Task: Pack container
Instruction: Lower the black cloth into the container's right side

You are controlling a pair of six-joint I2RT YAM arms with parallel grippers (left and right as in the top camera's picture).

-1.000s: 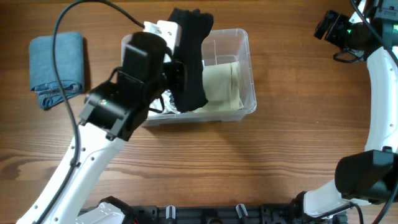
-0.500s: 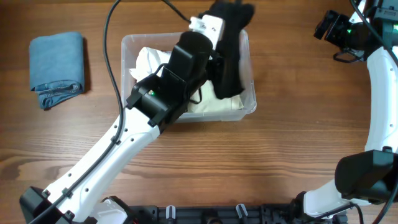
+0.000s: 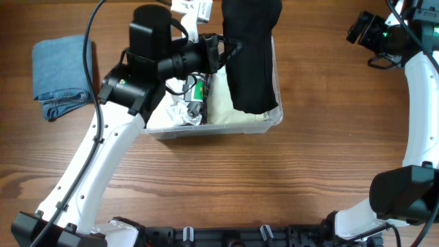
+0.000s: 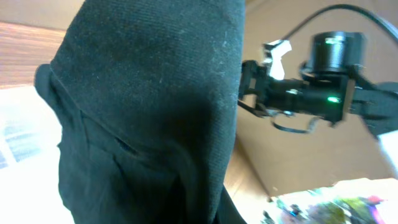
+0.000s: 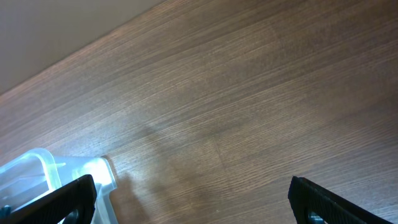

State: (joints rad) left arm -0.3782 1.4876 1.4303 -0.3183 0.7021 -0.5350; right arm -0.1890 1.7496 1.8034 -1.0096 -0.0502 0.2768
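Observation:
The black cloth covers the side rim of the container. Next I will lower my left gripper toward the beige cloth (image 3: 233,104) below and move it gently toward the green packet (image 3: 199,91).
The clear plastic container (image 3: 273,118) sits at the table's middle back. Its corner shows in the right wrist view (image 5: 38,175). My left gripper (image 3: 223,46) is shut on a black cloth (image 3: 252,62), which hangs over the container's right half. The cloth covers about the left half of the left wrist view (image 4: 149,112) and hides most of the fingers there. Inside the container lie a beige cloth (image 3: 233,104), a crumpled white item (image 3: 180,111) and a green packet (image 3: 199,91). My right gripper (image 3: 359,29) is open and empty at the far right back, above bare wood (image 5: 193,199).
A folded blue denim cloth (image 3: 62,74) lies on the table left of the container. My left arm (image 3: 116,144) reaches diagonally from the front left. The right arm (image 3: 418,116) runs along the right edge.
My left gripper has swung the black cloth from the container's middle to its right half and turned its wrist. The right arm has not moved.

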